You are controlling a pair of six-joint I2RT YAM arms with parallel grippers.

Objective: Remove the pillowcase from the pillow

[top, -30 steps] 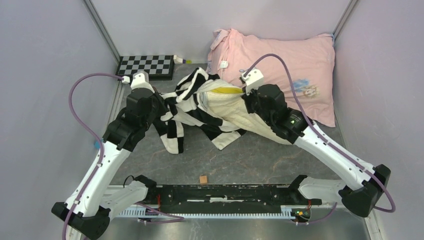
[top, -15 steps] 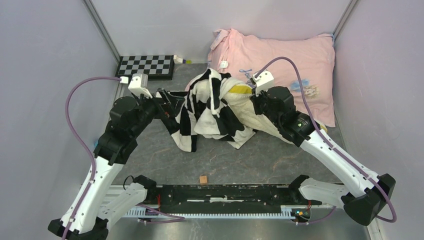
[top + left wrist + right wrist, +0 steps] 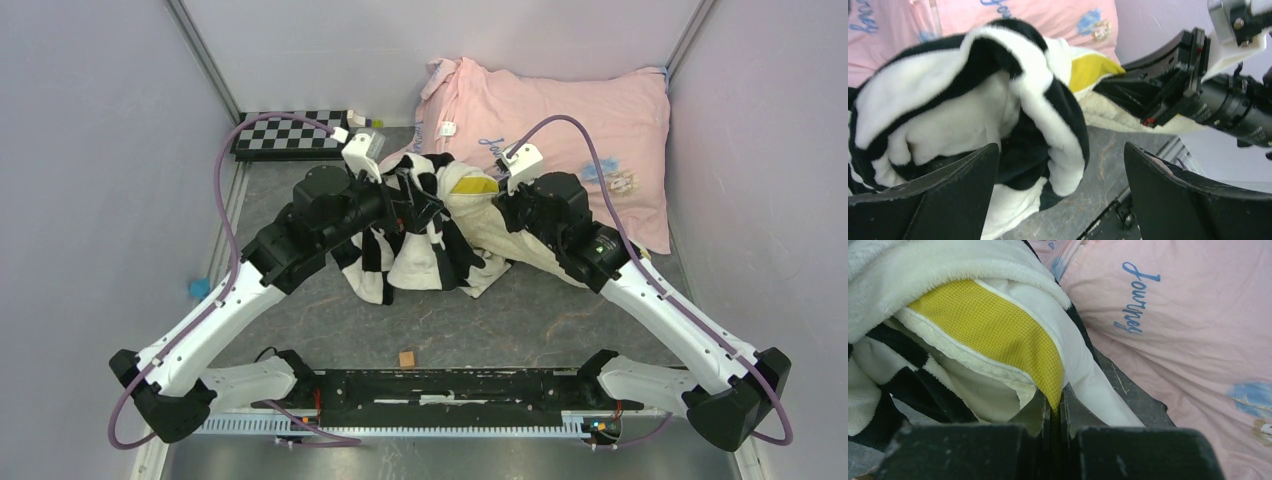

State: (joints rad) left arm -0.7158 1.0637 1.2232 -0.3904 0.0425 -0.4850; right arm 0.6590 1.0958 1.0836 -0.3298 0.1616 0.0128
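My right gripper moves back and down to the bare tabletop next, which lies below it toward my base. There it then releases the trim (image 3: 478,185) clear of the pink pillow.
The black-and-white checked pillowcase (image 3: 415,255) lies bunched around the near end of the white pillow (image 3: 520,250), whose yellow trim (image 3: 478,185) pokes out at the far end. My left gripper (image 3: 418,200) hangs open just above the bunched pillowcase (image 3: 973,100). Its wide-apart fingers straddle a hanging fold, and nothing is held in the left gripper (image 3: 1060,150). My right gripper (image 3: 503,205) is shut on the pillow's yellow trim (image 3: 993,335). The right wrist view shows that gripper (image 3: 1053,400) pinching the trim's tip beside the white pillow (image 3: 1093,385).
A big pink pillow (image 3: 570,130) with blue script lies at the back right, touching the white pillow. A rigid checkerboard plate (image 3: 290,135) sits at the back left. A small brown cube (image 3: 407,358) lies near the black front rail (image 3: 450,385). Walls close in on both sides.
My left gripper has let go of the pillowcase, opened wide and swung right and up over the bunched fabric. The case slumped toward the pillow. My right gripper keeps its hold on the trim.
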